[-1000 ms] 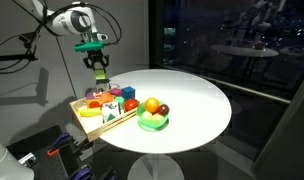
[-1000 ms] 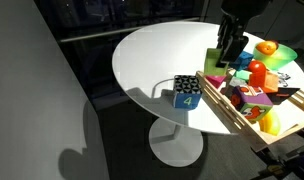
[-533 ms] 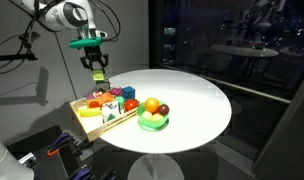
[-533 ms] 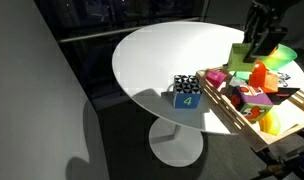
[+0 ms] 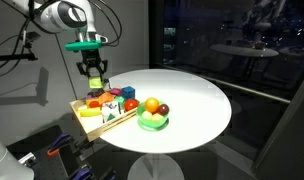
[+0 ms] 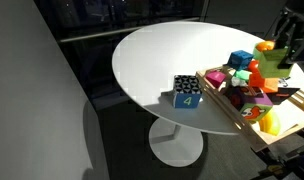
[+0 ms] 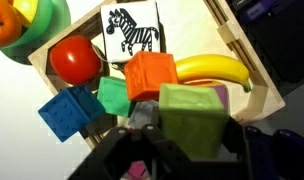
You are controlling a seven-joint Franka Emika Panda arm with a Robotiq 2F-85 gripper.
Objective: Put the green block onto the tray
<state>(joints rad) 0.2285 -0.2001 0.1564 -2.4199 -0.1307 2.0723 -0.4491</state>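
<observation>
The corner of the tray beside the zebra block is clear of toys, so the robot's gripper next needs to go down and move past the banana over the bare bottom of the tray there.
My gripper is shut on the green block, a pale lime-green cube held between both fingers. In the wrist view it hangs above the light-wood tray, over the toys lying in it. In an exterior view the gripper is above the far part of the tray, at the table's edge. In an exterior view the gripper is at the right edge of the picture, over the tray.
The tray holds a zebra block, a red ball, an orange block, a banana and a blue block. A round bright-green fruit bowl stands beside it. A blue number block sits on the white round table.
My gripper has carried the green block sideways from near the tray's end to a spot over the toys in the tray. It stays shut on the block.
</observation>
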